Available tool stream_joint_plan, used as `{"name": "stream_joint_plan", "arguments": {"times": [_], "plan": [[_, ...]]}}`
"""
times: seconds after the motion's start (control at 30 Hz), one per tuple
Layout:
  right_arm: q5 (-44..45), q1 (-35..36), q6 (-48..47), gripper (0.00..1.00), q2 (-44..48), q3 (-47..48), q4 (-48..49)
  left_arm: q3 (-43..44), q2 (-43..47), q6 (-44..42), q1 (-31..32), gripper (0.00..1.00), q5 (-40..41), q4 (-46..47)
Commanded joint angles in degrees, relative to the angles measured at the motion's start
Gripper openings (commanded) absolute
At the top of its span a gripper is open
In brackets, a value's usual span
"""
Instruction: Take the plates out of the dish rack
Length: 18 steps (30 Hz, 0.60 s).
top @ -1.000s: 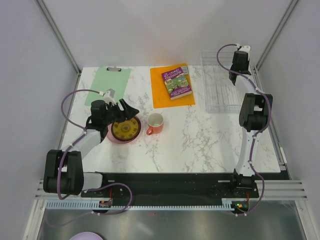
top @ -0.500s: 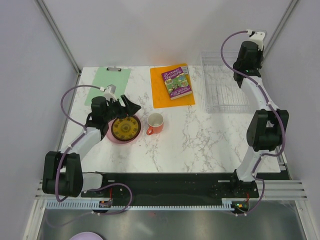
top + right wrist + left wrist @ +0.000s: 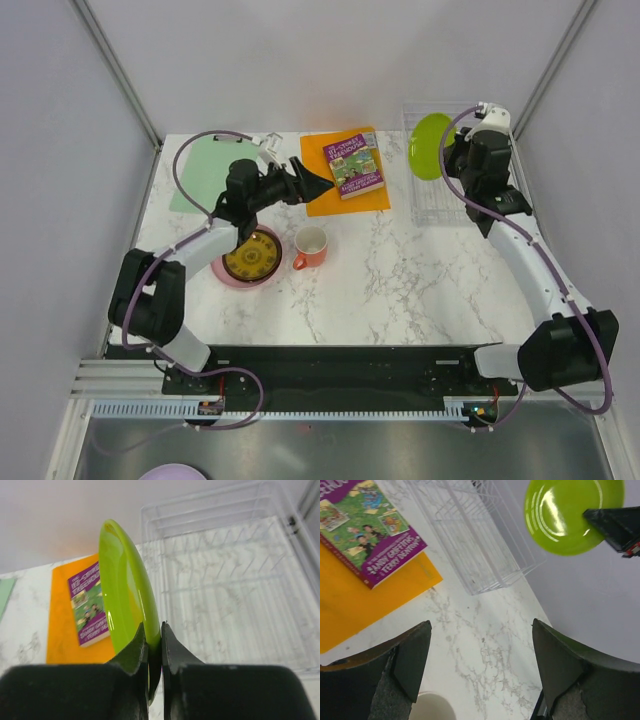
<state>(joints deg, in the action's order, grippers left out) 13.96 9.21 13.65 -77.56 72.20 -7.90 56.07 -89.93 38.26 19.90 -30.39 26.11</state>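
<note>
My left gripper has the free rim of the lime green plate (image 3: 430, 145) hanging to its right in the top view, so next it will move across onto that rim.
My right gripper (image 3: 154, 630) is shut on the rim of a lime green plate (image 3: 127, 590), holding it on edge above the left side of the clear dish rack (image 3: 230, 580). From above, the green plate (image 3: 430, 145) hangs over the rack (image 3: 455, 195) at the back right, with no plate standing in it. A brown-and-yellow plate (image 3: 250, 257) lies on a pink plate (image 3: 224, 272) at the left. My left gripper (image 3: 318, 184) is raised, open and holding nothing, pointing right over the orange mat's edge; its view shows the green plate (image 3: 570, 515) and rack (image 3: 470, 535).
An orange-and-white mug (image 3: 311, 245) stands right of the plate stack. A purple book (image 3: 354, 164) lies on an orange mat (image 3: 340, 200) at the back centre. A green clipboard (image 3: 212, 172) lies at the back left. The frame post runs close behind the rack.
The right arm drew back and brought the green plate up over the rack. The left gripper lifted off the plate stack and swung up and right, staying open.
</note>
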Motion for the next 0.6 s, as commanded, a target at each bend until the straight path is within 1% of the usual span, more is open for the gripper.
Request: {"name": "stream_joint_plan", "arguments": {"times": [0.0, 0.07, 0.1, 0.17, 0.2, 0.37, 0.57], "plan": [[-13.77, -0.42, 12.16, 0.09, 5.75, -6.53, 3.67, 3.08, -3.75, 6.11, 3.47, 0.88, -0.9, 9.89], [-20.68, -0.34, 14.99, 0.09, 7.68, -9.61, 5.17, 2.29, -5.16, 9.0, 4.97, 0.88, -0.81, 13.69], [-22.38, -0.34, 16.57, 0.09, 8.12, -10.76, 6.83, 1.94, -6.91, 10.07, 5.76, 0.87, -0.98, 17.27], [-25.97, -0.42, 20.26, 0.09, 9.44, -13.56, 7.37, 1.23, -8.41, 12.79, 6.38, 0.86, -1.42, 21.16], [-26.61, -0.34, 21.15, 0.09, 10.23, -14.45, 10.16, 0.88, -9.72, 13.59, 7.07, 0.86, -1.34, 24.14], [-30.91, -0.42, 25.46, 0.09, 11.38, -19.02, 13.61, 0.26, -11.67, 16.05, 8.75, 0.85, -0.37, 28.12], [-36.63, -0.16, 30.02, 0.09, 10.94, -22.89, 18.44, 0.97, -13.6, 16.58, 10.68, 0.84, 0.86, 29.26]]}}
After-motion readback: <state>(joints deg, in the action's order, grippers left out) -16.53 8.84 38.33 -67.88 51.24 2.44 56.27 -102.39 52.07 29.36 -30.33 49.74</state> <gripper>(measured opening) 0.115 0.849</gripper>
